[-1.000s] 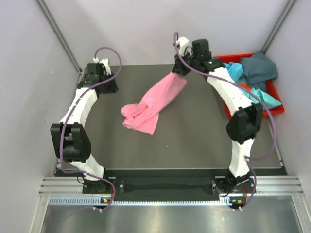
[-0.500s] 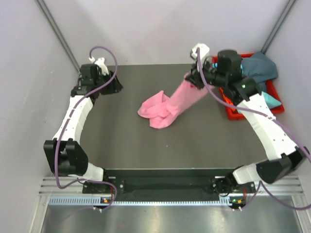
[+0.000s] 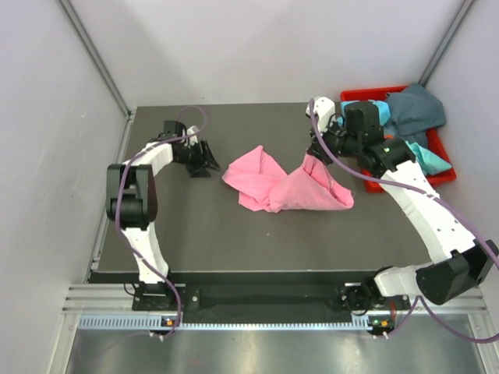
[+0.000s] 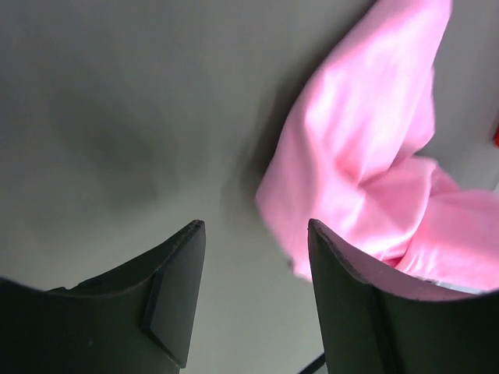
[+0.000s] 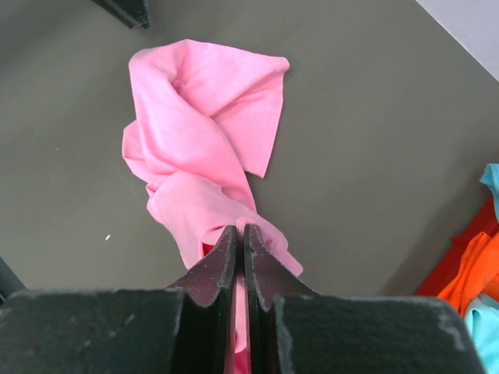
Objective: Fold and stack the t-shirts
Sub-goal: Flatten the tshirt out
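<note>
The pink t-shirt's loose tip lies just to the right of my left gripper in the top view, so I will bring the gripper's open fingers across to pinch it.
A bright pink t-shirt point(image 3: 288, 185) lies crumpled in the middle of the dark table. My right gripper point(image 3: 316, 153) is shut on its right end and holds that end well above the table; in the right wrist view point(image 5: 240, 227) pink cloth point(image 5: 204, 148) runs from between the jaws. My left gripper point(image 3: 207, 158) sits low at the shirt's left, apart from it, jaws open with nothing between them. In the left wrist view point(image 4: 256, 224) the pink t-shirt point(image 4: 366, 148) lies just beyond the right finger. More t-shirts, dark teal-grey point(image 3: 417, 107), turquoise point(image 3: 427, 157) and orange point(image 5: 475, 273), fill the bin.
A red plastic bin point(image 3: 361, 96) stands at the table's back right corner, just to the right of my right gripper. The dark table point(image 3: 218, 226) has grey walls behind and at both sides, with slanted metal posts in the back corners.
My right gripper has carried the pink t-shirt rightward and a little upward. My left arm swung in from the back left toward the shirt and its jaws widened.
</note>
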`<state>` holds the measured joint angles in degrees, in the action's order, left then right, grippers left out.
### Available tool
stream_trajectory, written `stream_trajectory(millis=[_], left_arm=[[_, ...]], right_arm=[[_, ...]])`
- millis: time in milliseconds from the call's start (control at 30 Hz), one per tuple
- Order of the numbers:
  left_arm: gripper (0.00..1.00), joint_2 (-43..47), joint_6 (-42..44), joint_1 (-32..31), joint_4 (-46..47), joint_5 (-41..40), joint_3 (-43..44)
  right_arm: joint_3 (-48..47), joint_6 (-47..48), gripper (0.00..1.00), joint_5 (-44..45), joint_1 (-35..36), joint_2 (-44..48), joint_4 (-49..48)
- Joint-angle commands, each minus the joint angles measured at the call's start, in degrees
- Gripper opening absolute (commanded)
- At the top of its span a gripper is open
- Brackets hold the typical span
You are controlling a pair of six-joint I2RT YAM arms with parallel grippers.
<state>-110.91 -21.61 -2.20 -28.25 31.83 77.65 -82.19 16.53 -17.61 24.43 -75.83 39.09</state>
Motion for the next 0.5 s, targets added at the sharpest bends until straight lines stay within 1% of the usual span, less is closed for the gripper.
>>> stream_trajectory(millis=[0, 33, 167, 300, 467], left_arm=[[0.60, -4.91, -1.68, -0.18, 3.64, 6.04, 8.38], [0.60, -7.01, -1.86, -0.35, 3.64, 6.39, 10.66], [0.60, -9.58, -2.47, -1.40, 4.17, 7.45, 13.14], [0.60, -10.46, -3.44, -2.63, 4.78, 8.94, 12.44], [0.56, -10.03, -3.62, -4.13, 4.69, 9.30, 9.54]], right_arm=[[-2.97, 1.31, 0.00, 1.08, -0.69, 0.95, -1.04], [-3.06, 1.31, 0.00, 1.26, -0.69, 0.60, -1.03], [-3.24, 1.57, 0.00, 1.78, -0.96, -0.10, -1.03], [-3.50, 1.83, 0.00, 2.40, -1.48, -0.63, -1.21], [-3.59, 1.84, 0.00, 2.31, -1.75, -1.25, -1.73]])
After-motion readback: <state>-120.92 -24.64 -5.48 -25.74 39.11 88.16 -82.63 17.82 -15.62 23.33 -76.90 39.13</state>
